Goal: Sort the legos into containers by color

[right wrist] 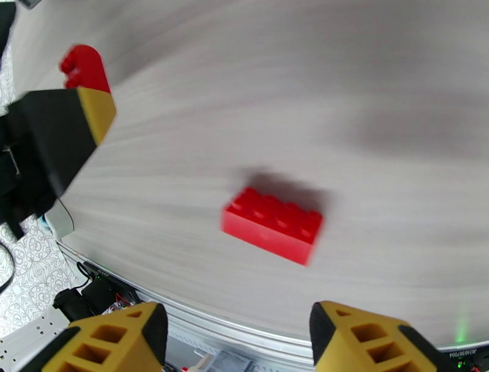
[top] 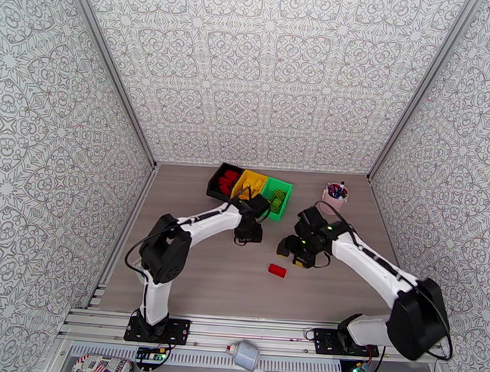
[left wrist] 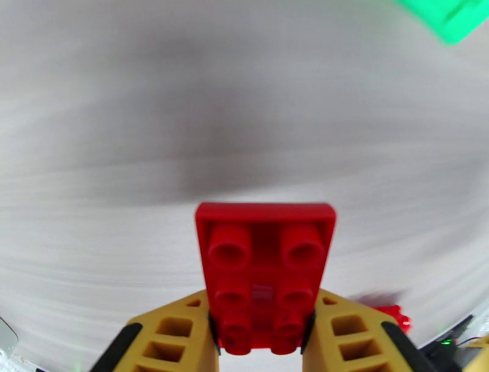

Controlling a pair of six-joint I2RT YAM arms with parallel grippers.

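Observation:
Next, my left gripper swings outward over the black bin [top: 216, 181] and releases the red lego there, because red legos already lie inside.
In the left wrist view my left gripper [left wrist: 263, 324] is shut on a red lego [left wrist: 266, 257], studs facing the camera, raised above the table. From above, the left gripper [top: 249, 233] hangs just in front of the containers: a black bin [top: 216, 181] with red legos, a yellow bin [top: 245, 177] and a green bin [top: 285, 198] with green legos. Another red lego [top: 277, 270] lies on the table, and the right wrist view shows that lego [right wrist: 272, 223] below my open right gripper [right wrist: 238, 333]. The right gripper [top: 295, 250] hovers just above and right of it.
A pink cup [top: 335, 194] of pens stands right of the green bin, behind the right arm. The left gripper's finger [right wrist: 91, 110] with its red lego [right wrist: 82, 66] appears at the upper left of the right wrist view. The patterned walls enclose the table.

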